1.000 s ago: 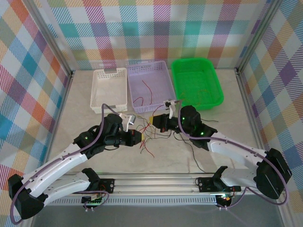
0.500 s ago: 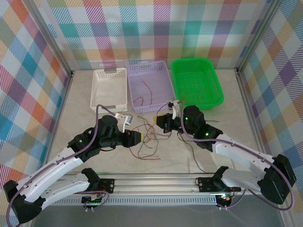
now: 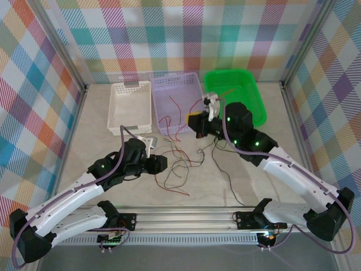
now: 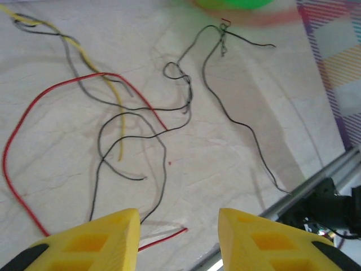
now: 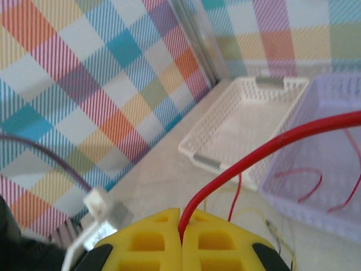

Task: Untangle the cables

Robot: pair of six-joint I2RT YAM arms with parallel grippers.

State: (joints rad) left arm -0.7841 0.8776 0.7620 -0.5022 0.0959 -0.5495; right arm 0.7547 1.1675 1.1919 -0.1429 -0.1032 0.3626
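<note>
The purple basket's bottom, where red cables lie, is outward and below, so my right gripper will swing outward over it, then go down and let go of the red cable.
A loose tangle of thin cables (image 3: 181, 164) in red, yellow and black lies on the table between my arms. In the left wrist view a red cable (image 4: 67, 84), a yellow cable (image 4: 113, 93) and black cables (image 4: 225, 113) sprawl ahead of my left gripper (image 4: 179, 237). Its yellow jaws stand open with nothing between them, just above a red wire's end. My right gripper (image 5: 181, 231) is shut on a red cable (image 5: 271, 147) that arcs up to the right. From above, that gripper (image 3: 196, 120) hangs lifted by the purple basket's near right corner.
Three baskets stand at the back: white (image 3: 131, 90), purple (image 3: 194, 93) with red wires in it, and green (image 3: 256, 107) with an orange wire. A metal rail (image 3: 186, 217) runs along the near edge. Plaid walls close in both sides.
My left gripper has opened, let go of the wires and drawn back a little. My right arm has lifted and moved back toward the baskets, pulling the red cable out of the tangle.
</note>
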